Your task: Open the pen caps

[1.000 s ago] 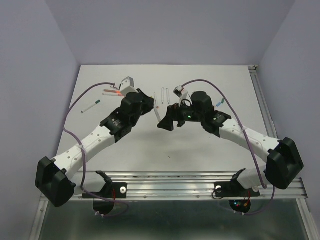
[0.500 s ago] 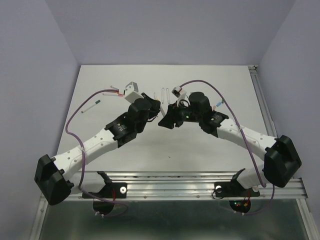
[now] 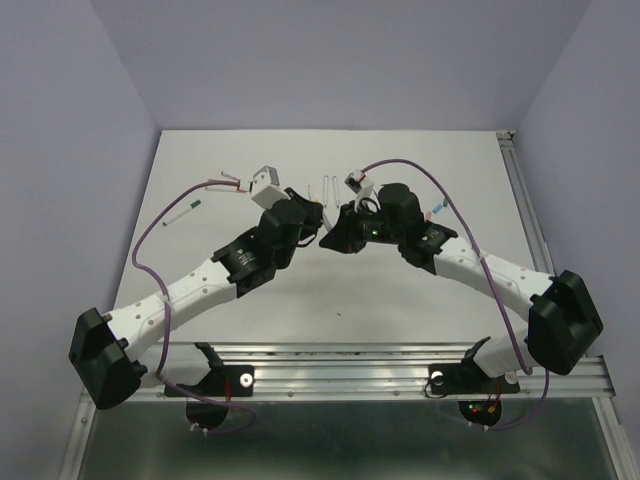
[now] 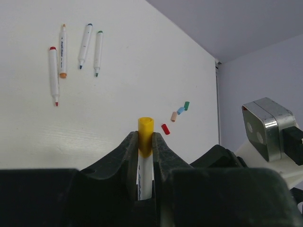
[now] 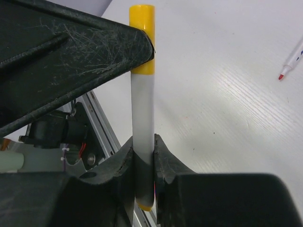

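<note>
The other uncapped pens lie beside the blue pen, so my right gripper will next move away from the yellow cap, then lower the pen there and let it go.
Both grippers meet over the middle of the table on one white pen [image 5: 142,113] with a yellow cap [image 4: 145,132]. My left gripper [image 4: 145,142] is shut on the pen right at the cap's lower edge, and the cap pokes out past its fingertips. My right gripper [image 5: 143,146] is shut on the pen's white barrel near its other end, where a yellow tip shows below the jaws. In the top view the left gripper [image 3: 316,222] and the right gripper [image 3: 336,230] almost touch. Loose pen caps lie apart on the table: red [image 4: 165,129], pink [image 4: 173,117], blue [image 4: 180,110], green [image 4: 186,105].
Several uncapped pens lie on the table, a red-ended one [image 4: 53,75], an orange one [image 4: 62,51], a blue one [image 4: 85,46] and a green one [image 4: 98,47]. The same red-tipped pen [image 5: 291,61] lies to the right in the right wrist view. An aluminium rail [image 3: 400,360] runs along the near edge.
The left arm carried the pen rightward to the right gripper. The right gripper, open a second ago, has shut on the pen's barrel.
</note>
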Robot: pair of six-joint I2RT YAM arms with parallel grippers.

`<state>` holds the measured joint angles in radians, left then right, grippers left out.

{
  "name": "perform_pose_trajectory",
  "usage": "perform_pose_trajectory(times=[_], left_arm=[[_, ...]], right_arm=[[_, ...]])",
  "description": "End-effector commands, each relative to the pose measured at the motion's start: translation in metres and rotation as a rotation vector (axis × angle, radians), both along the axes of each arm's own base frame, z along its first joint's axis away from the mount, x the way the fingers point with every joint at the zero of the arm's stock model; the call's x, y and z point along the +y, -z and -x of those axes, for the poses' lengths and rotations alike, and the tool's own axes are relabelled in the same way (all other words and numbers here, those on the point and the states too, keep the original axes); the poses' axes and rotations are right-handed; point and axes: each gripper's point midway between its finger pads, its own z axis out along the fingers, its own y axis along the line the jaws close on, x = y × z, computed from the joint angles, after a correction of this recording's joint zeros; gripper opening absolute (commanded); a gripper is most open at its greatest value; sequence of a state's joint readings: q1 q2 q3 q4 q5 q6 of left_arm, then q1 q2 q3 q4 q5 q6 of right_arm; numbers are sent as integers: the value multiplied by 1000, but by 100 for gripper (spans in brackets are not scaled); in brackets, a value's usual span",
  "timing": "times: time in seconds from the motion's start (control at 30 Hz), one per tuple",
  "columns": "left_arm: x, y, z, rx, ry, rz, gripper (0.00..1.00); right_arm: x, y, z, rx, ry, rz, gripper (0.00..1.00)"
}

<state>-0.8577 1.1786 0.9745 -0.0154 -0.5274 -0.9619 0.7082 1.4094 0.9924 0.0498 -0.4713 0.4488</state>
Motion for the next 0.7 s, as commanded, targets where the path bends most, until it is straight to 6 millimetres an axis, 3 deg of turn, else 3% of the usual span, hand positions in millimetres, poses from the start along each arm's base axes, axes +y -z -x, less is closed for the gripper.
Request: perform_pose_trajectory(times=[0.0,0.07,0.13,0.2,0.23,0.37,0.43,0.47,0.57,0.6,0.67], left_arm=[[29,-37,-21,-125,-174,-16,0],[34,-47,-32,-161,-211,-32,0],[50,-49,-51,-172,-277,-76,0],[52,-49,-68,-167,-265,-75,0],[67,-49,-81,-166,-301,-75,0],[95,-43,-109,-168,-372,-90,0],[96,-40,-117,-160,-350,-91,0],[97,-40,-119,-165,-340,-100,0],[85,-27,-124,-149,-266,-112,0],[79,-21,-124,-140,-234,-121,0],[59,0,-126,-97,-132,-124,0]], right_arm=[[2,-12,21,3,-79,-27,1],[-2,0,44,58,-138,-30,1],[-7,13,69,116,-192,-28,1],[-9,20,89,146,-222,-21,1],[-12,22,96,151,-235,-20,1],[-26,26,119,173,-255,-30,1],[-30,19,117,137,-222,-39,1],[-37,26,118,161,-197,-1,1],[-47,23,94,128,-42,60,1],[-51,23,85,120,13,84,1],[-70,22,47,113,215,141,1]])
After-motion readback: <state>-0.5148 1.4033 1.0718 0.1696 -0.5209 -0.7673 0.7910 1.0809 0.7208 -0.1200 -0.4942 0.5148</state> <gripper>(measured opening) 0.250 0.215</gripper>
